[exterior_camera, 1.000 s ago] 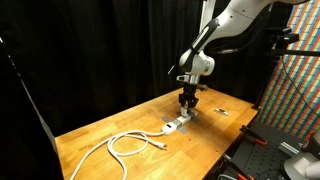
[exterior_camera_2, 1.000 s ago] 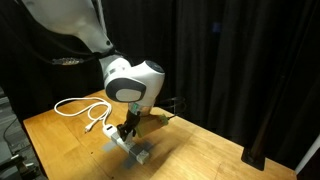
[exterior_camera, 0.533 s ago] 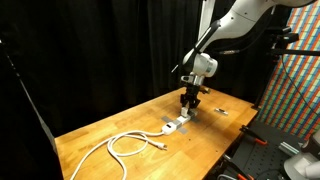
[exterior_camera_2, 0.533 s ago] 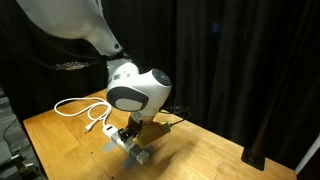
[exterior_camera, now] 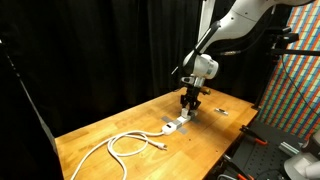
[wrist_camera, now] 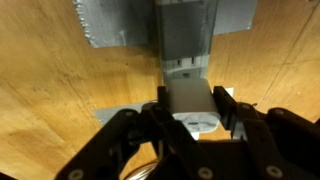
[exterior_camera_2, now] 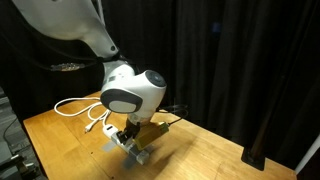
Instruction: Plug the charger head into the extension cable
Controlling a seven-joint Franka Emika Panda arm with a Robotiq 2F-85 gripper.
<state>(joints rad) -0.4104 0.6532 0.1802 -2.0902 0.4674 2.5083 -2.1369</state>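
I will next bring the charger head (wrist_camera: 188, 98), which my gripper already holds over the socket bar, down onto the socket just below and release it.
In the wrist view my gripper (wrist_camera: 190, 108) is shut on the charger head (wrist_camera: 188, 98), a small white block held between the two black fingers. Right under it lies the socket bar of the extension cable (wrist_camera: 184, 35), white-grey, taped down with grey tape; a round socket face (wrist_camera: 197, 121) shows just beneath the charger head. In both exterior views the gripper (exterior_camera: 189, 104) (exterior_camera_2: 127, 133) hangs tilted over the socket bar (exterior_camera: 176, 124) (exterior_camera_2: 136, 150). The white cord (exterior_camera: 125, 144) lies in loose loops on the table.
The wooden table (exterior_camera: 100, 125) is ringed by black curtains. A small dark-and-light scrap (exterior_camera: 222, 112) lies behind the gripper near the far edge. A patterned panel (exterior_camera: 298, 80) and black frame stand past the table's end.
The arm has shifted only slightly over the socket bar; the gripper stays shut on the charger head.
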